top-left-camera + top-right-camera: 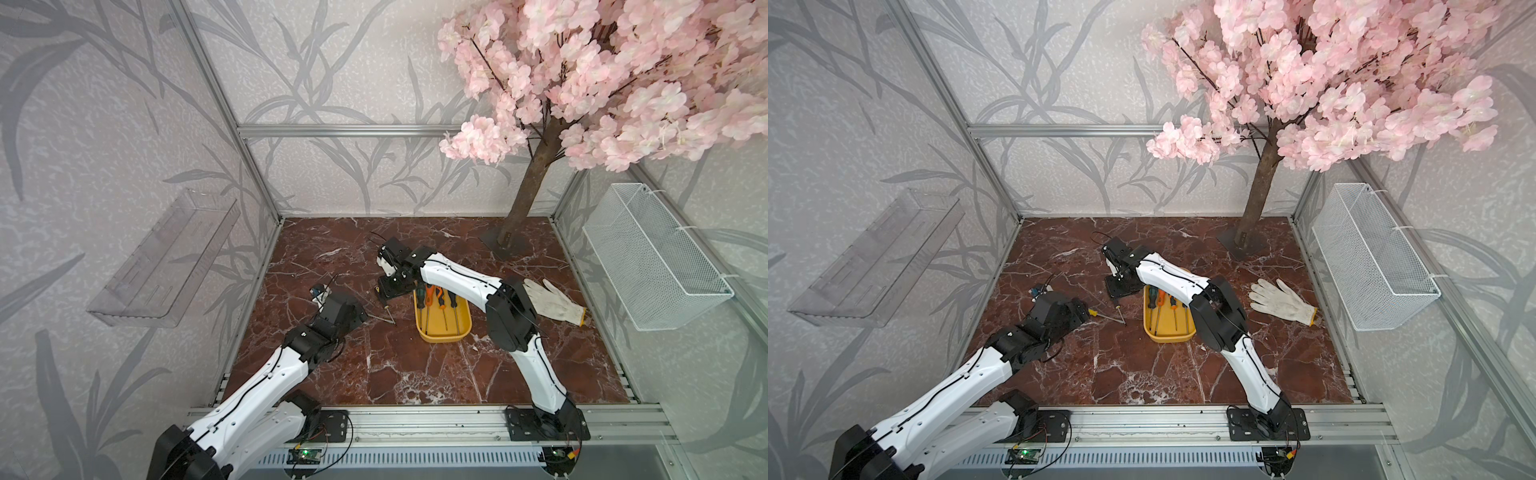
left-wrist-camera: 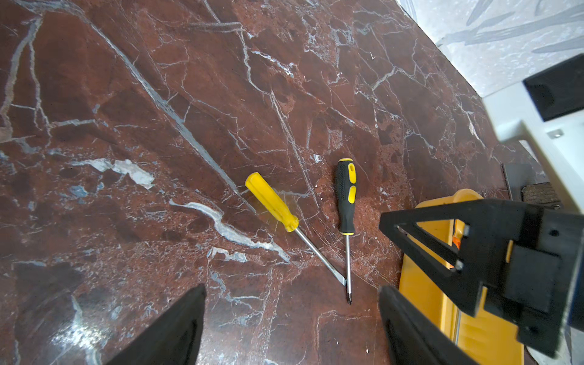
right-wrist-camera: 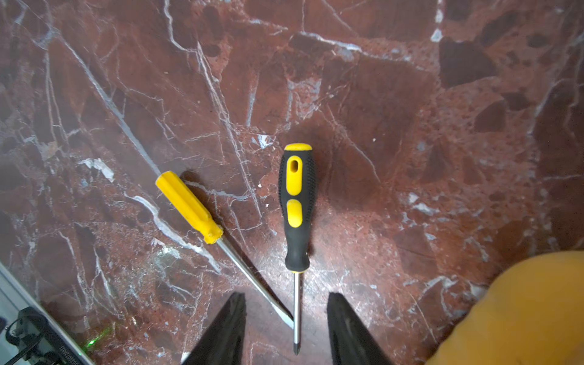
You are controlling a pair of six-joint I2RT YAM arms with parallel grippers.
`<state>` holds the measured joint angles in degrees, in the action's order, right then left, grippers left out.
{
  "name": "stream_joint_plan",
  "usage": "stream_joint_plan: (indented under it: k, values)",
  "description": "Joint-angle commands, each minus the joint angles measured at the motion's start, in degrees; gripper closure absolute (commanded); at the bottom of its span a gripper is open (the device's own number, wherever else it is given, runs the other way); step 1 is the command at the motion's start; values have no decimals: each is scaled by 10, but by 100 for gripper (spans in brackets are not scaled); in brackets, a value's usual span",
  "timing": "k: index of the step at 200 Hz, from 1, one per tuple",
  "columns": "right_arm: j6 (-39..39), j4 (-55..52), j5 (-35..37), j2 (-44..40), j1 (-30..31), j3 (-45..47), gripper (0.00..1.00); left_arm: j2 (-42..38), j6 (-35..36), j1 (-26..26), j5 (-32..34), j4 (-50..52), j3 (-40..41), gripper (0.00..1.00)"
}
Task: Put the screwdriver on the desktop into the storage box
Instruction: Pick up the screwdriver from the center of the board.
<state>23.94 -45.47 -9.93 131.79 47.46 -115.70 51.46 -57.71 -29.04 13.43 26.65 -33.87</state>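
Observation:
The two screwdrivers' tips meet, but the black-and-yellow screwdriver's handle lies clear, so I should next lower my right gripper onto it by its handle and close.
Two screwdrivers lie on the reddish marble desktop, their tips meeting in a V. One is the yellow-handled flat-blade screwdriver. The other is the black-and-yellow screwdriver. My left gripper hovers open just short of the tips, holding nothing. Over the same spot my right gripper stands open, its fingers either side of the two shafts' ends without touching them. The yellow storage box sits just right of them and holds several screwdrivers.
A white work glove lies right of the box, partly behind the right arm. The tree's base plate stands at the back right. A white wire-mesh basket hangs on the right wall and a clear shelf on the left wall.

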Motion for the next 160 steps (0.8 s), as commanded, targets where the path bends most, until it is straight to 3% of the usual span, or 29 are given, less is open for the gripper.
stream_joint_plan:
  k: [1, 160]
  values:
    - [-7, -42, 8, 24, 6, -34, 54, -11, -11, 5, -5, 12, 12, 13]
    - [-29, -150, 60, 184, 27, -228, 60, -4, 5, 16, -39, -14, 15, 14]
